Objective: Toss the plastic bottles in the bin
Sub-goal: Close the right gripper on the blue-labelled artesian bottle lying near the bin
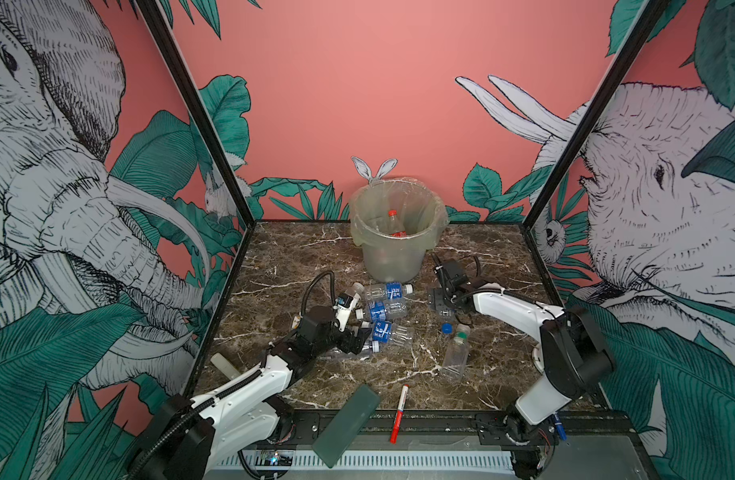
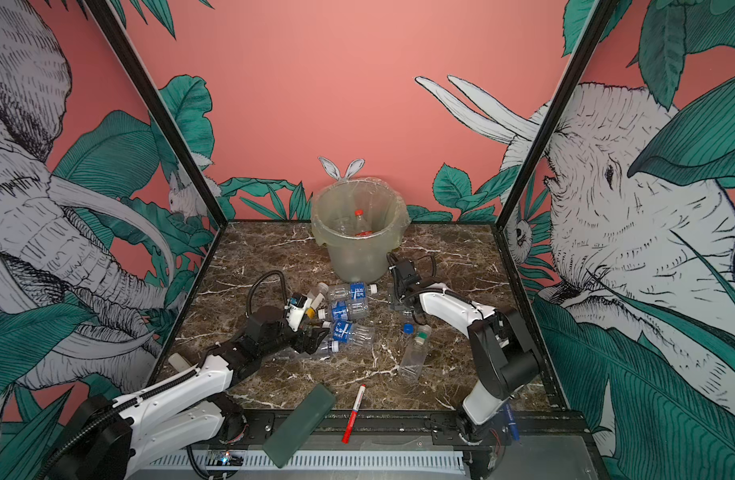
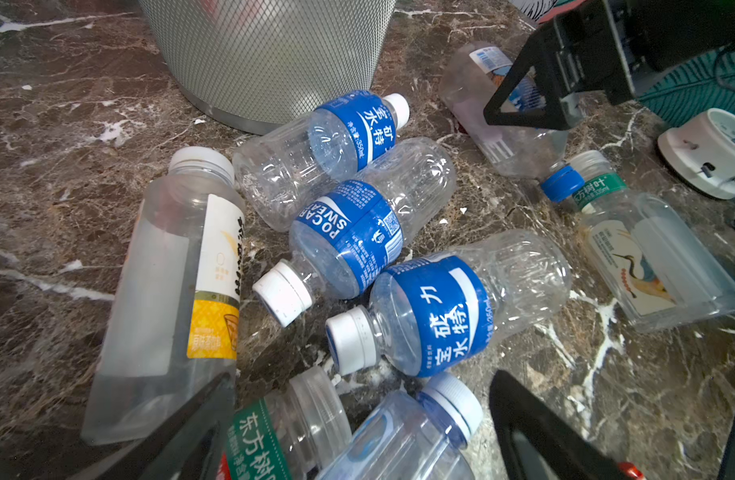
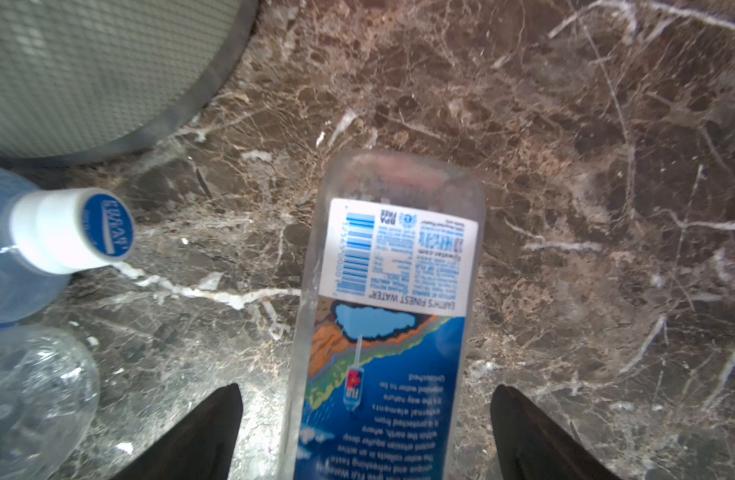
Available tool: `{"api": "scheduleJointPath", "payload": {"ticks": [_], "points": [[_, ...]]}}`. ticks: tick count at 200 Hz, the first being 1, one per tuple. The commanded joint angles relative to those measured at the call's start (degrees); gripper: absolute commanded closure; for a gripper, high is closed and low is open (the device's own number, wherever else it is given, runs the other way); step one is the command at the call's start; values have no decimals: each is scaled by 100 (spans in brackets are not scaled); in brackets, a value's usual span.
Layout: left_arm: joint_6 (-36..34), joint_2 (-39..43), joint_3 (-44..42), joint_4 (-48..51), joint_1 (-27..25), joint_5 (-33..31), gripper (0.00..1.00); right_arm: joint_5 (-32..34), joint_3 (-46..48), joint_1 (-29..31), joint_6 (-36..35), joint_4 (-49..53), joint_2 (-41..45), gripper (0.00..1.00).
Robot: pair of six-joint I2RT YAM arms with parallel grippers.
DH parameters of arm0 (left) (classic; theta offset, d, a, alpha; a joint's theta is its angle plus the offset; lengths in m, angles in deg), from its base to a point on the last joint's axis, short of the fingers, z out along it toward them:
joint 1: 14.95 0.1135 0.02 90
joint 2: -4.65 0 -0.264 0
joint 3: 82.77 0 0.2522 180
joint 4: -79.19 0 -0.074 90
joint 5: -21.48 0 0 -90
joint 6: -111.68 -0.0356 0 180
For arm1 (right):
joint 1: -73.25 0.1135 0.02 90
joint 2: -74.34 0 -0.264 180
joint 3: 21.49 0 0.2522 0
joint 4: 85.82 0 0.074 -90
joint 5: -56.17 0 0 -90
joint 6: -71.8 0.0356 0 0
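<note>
My right gripper should next move down around the blue label of the square clear bottle and close its fingers, because the bottle is just below, between them.
The bin (image 1: 393,249) (image 2: 357,249) stands at the back middle, with red-capped plastic bottles (image 1: 393,216) inside. In front of it, several blue-labelled bottles (image 1: 384,309) (image 3: 349,232) lie in a heap. My left gripper (image 1: 359,338) (image 3: 366,432) is open low over the heap's near end. A pale-blue-capped bottle (image 3: 403,432) and a green-labelled one (image 3: 282,428) lie between its fingers. My right gripper (image 1: 440,301) (image 4: 374,432) is open astride a square clear bottle (image 4: 390,291) lying right of the bin, with gaps on both sides. A green-banded bottle (image 1: 457,353) lies nearer.
A red-and-white marker pen (image 1: 399,413) and a dark green slab (image 1: 347,424) lie at the table's front edge. A white round object (image 3: 710,153) sits by the right arm's base. A pale cylinder (image 1: 224,365) lies at the left edge. Black frame posts bound the table.
</note>
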Motion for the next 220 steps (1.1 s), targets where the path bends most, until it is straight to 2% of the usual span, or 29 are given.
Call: {"api": "scheduleJointPath", "payload": {"ticks": [1,146,220], "points": [[-14,-14,56,-91,-30,11,3,136,-63,-17,171,8,-92,5],[2,-269,138,-90,-27,28,4,230,-57,-12,295,49,-522,12],[4,-395,166,-105,-32,3,4,212,-41,-3,251,33,-534,24]]}}
